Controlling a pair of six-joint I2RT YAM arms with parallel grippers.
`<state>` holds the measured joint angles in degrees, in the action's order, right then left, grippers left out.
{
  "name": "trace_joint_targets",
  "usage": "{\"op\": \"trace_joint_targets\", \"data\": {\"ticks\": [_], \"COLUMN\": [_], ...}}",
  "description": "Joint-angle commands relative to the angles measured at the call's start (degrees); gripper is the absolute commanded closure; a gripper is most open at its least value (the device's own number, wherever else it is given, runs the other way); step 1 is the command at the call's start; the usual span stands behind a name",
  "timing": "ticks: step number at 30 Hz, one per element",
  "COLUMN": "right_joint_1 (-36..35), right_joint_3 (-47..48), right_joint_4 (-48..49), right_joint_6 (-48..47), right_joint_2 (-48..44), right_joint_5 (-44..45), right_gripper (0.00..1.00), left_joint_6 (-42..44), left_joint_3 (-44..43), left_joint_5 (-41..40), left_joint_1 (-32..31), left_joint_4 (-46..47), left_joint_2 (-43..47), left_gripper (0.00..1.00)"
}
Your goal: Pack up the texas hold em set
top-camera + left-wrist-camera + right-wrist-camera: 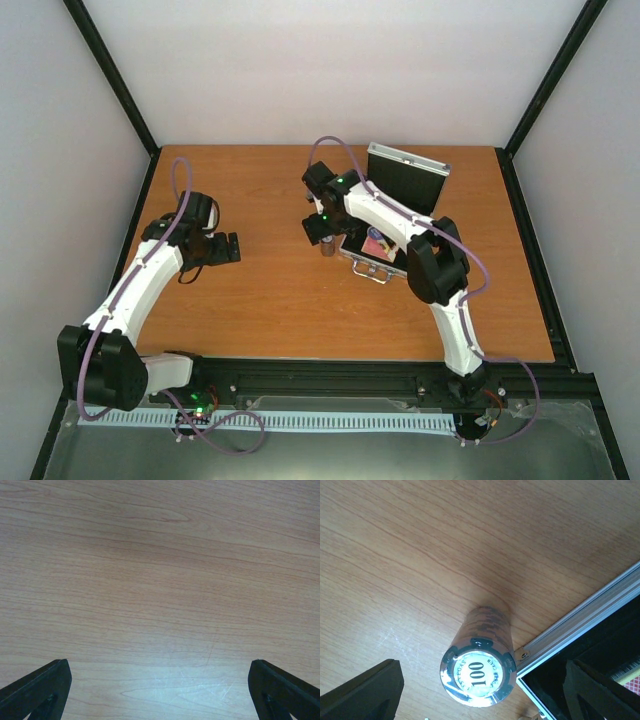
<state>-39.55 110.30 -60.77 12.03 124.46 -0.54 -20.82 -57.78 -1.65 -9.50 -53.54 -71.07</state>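
My right gripper will go down around the upper part of the dark cylinder (327,246) (478,672) next and close on its sides, because this stack is still outside the open case.
The silver case (352,258) lies open right of centre, its lid (405,176) upright behind and its handle (372,273) at the front. A red card deck (378,243) lies inside on the black lining. The dark cylinder (327,246), a wrapped stack of chips with "100" on top, stands upright on the table just off the case's left corner. My right gripper (323,228) hangs over it, open; in the right wrist view the cylinder (478,672) stands between the fingers (367,692) without touching them. My left gripper (228,248) is open and empty over bare wood (160,605). Some other set pieces are visible in the case.
The case's metal rim (580,622) and black lining (555,680) lie right beside the cylinder, with a corner of the red deck (631,679) at the view's edge. Black frame rails border the table on the left, right and front.
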Motion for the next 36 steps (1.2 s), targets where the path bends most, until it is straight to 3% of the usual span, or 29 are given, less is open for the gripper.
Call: {"op": "trace_joint_targets", "data": {"ticks": [1, 21, 34, 36], "right_joint_1": [-0.4, -0.4, -0.4, -0.4], "right_joint_3": [2.8, 4.7, 5.3, 5.0], "right_joint_4": [-2.6, -2.9, -2.5, -2.7], "right_joint_6": [-1.3, -3.1, -3.9, -3.9], "right_joint_2": [1.5, 6.6, 7.9, 7.8], "right_joint_5": [1.1, 0.8, 0.3, 0.0], "right_gripper": [0.12, 0.19, 0.36, 0.43], "left_joint_6": [-0.6, -0.5, -0.7, -0.8], "left_joint_3": [-0.8, -0.5, -0.3, -0.4], "left_joint_5": [0.4, -0.1, -0.4, -0.5], "left_joint_1": [-0.3, -0.3, -0.2, -0.3], "left_joint_4": [0.7, 1.2, 1.1, 1.1], "left_joint_2": [0.3, -0.9, -0.8, -0.7], "left_gripper": [0.00, 0.00, 0.00, 0.00]}}
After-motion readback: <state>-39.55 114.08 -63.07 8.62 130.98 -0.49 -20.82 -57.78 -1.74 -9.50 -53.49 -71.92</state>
